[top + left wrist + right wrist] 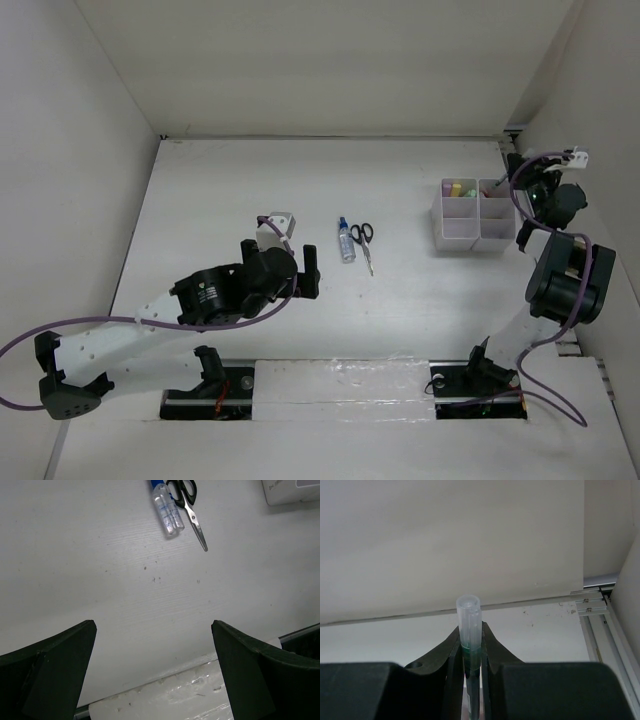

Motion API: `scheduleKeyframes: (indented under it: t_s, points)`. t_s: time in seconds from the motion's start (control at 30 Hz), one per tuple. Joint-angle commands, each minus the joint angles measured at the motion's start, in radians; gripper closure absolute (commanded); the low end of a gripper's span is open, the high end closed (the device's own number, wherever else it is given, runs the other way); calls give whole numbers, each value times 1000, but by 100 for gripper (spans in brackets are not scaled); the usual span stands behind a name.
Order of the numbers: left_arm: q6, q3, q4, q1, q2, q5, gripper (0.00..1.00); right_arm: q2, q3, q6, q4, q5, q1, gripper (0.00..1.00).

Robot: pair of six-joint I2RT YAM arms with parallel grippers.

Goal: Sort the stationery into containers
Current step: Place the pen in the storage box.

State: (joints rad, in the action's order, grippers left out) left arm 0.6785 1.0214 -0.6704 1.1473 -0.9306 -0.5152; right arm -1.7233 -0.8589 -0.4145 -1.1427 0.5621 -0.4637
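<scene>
My right gripper lowers slightly and moves toward the organizer point(470, 232) next, over its far section's opening, as the green pen points into that section beside the sticks.
The white six-compartment organizer point(470, 232) stands at the right of the table, with yellow, pink and green sticks point(459, 188) in its back-left compartment. My right gripper point(528, 178) is just right of the organizer and raised; in the right wrist view the gripper point(470, 630) is shut on a green pen with a clear cap point(469, 612), held upright. A blue-capped bottle point(346, 243) and black-handled scissors point(364, 239) lie side by side mid-table, also in the left wrist view (bottle point(167, 511), scissors point(191, 507)). My left gripper point(311, 270) is open and empty, left of the bottle.
White walls close in the table at the back and both sides. A metal rail point(592, 605) runs along the back-right corner. The taped front strip point(200, 685) lies below my left gripper point(152, 627). A corner of the organizer point(290, 492) shows in the left wrist view.
</scene>
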Motion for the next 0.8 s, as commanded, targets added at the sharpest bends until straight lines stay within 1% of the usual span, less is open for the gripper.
scheduleKeyframes:
  t_s: [0.0, 0.77]
  points:
    - [-11, -6, 23, -1, 21, 0, 1, -16, -46, 16, -35, 38, -4, 100]
    - [-20, -6, 32, -1, 21, 0, 1, -53, -46, -13, -46, 56, -4, 100]
